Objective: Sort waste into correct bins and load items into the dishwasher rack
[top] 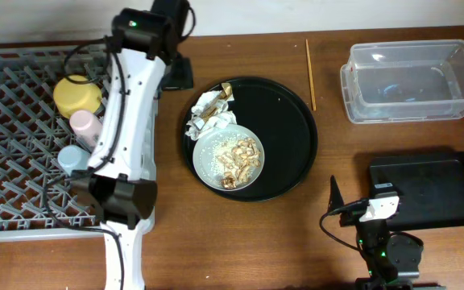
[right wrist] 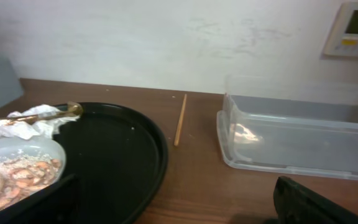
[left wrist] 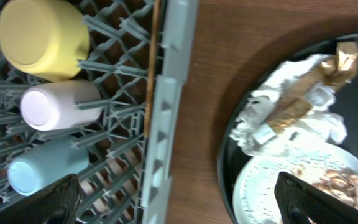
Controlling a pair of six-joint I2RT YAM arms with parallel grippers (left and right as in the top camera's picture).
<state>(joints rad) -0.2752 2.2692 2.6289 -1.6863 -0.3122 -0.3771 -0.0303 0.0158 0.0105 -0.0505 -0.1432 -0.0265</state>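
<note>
The chopstick on the tabletop lies loose outside the rack [top: 14, 105], so the right gripper will next reach outward past the black tray, tilt downward and close on it.
The grey dishwasher rack [top: 14, 105] holds the yellow bowl [top: 77, 94], the pink cup [top: 84, 123] and the light-blue cup [top: 72, 159]. In the left wrist view one chopstick [left wrist: 150, 62] lies along the rack's right rim [left wrist: 166, 112]. The other chopstick [top: 310, 72] lies on the table. The grey-blue plate [top: 209, 157] with food bits [top: 242, 157] and the napkin with wrapper scraps [top: 212, 113] sit on the round black tray. My left gripper [top: 177, 74] is open and empty, above the gap between rack and tray. My right gripper [top: 341, 201] is open and empty, low at the front right.
The round black tray [top: 292, 121] is in the middle. The clear tub [top: 409, 109] stands at the back right, and the black container [top: 433, 189] is in front of it, beside my right arm. The tub also shows in the right wrist view [right wrist: 291, 143].
</note>
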